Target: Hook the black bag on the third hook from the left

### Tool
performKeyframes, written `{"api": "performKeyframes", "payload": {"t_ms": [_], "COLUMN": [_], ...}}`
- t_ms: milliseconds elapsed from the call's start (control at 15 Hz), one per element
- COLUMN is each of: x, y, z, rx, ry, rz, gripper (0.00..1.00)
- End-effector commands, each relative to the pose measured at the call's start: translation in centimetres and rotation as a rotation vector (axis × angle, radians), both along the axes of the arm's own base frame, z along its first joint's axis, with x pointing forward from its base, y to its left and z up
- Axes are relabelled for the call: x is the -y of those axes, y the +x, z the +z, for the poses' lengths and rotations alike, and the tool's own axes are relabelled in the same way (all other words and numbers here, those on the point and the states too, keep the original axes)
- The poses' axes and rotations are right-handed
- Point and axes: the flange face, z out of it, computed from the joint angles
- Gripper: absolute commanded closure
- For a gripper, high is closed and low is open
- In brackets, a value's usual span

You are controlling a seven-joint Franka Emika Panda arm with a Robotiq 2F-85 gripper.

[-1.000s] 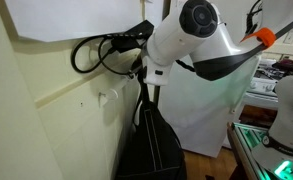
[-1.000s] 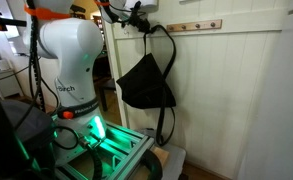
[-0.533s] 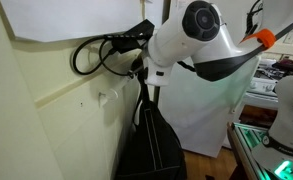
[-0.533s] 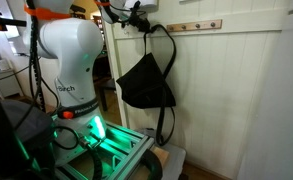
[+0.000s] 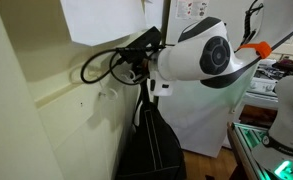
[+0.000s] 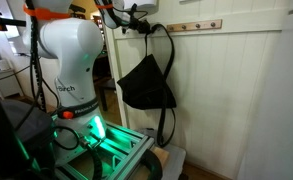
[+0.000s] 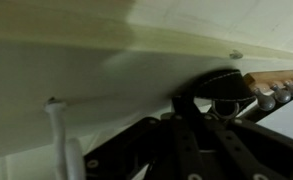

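My gripper is to move down a little next, just short of the near end of the brown hook bar where the stubby hooks start, to release the strap's top.
The black bag (image 6: 146, 84) hangs free in front of the white panelled wall, its long thin strap (image 6: 169, 95) looping down on the right. The bag (image 5: 151, 148) also fills the bottom of an exterior view. My gripper (image 6: 137, 17) is high up next to the wall and shut on the top of the strap. A brown hook rail (image 6: 198, 25) with small stubby hooks runs to its right; I cannot tell which is the third hook. In the wrist view my gripper (image 7: 194, 106) is a dark shape close under the rail (image 7: 278, 76).
A pale wire hook (image 7: 62, 140) sticks out of the wall at the left of the wrist view. Black cables (image 5: 104, 62) loop beside the gripper. The robot's base stands on a green-lit frame (image 6: 106, 150) just left of the bag. A white sheet (image 5: 211, 115) hangs behind the arm.
In an exterior view the arm's big white joint has swung right and lower, and the gripper has also moved a little lower and to the right along the wall. The bag hangs as before and the gripper stays shut.
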Motion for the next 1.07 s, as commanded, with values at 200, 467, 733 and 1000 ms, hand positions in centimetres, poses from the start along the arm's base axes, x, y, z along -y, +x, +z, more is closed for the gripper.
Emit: {"api": "performKeyframes", "payload": {"t_ms": [200,467,733,1000], "x": [2.1,3.3,3.6,4.4], "y": [-0.6,-1.2,-2.2,-3.0], "z": [-0.8,-1.5,-1.8,-3.9], "rx": [0.185,0.255,0.378,0.442], "ry": [-0.009,0.039,0.004,0.024], "rz": [0.162,0.214,0.292,0.369], "gripper": [0.98,0.98,0.98,0.98]}}
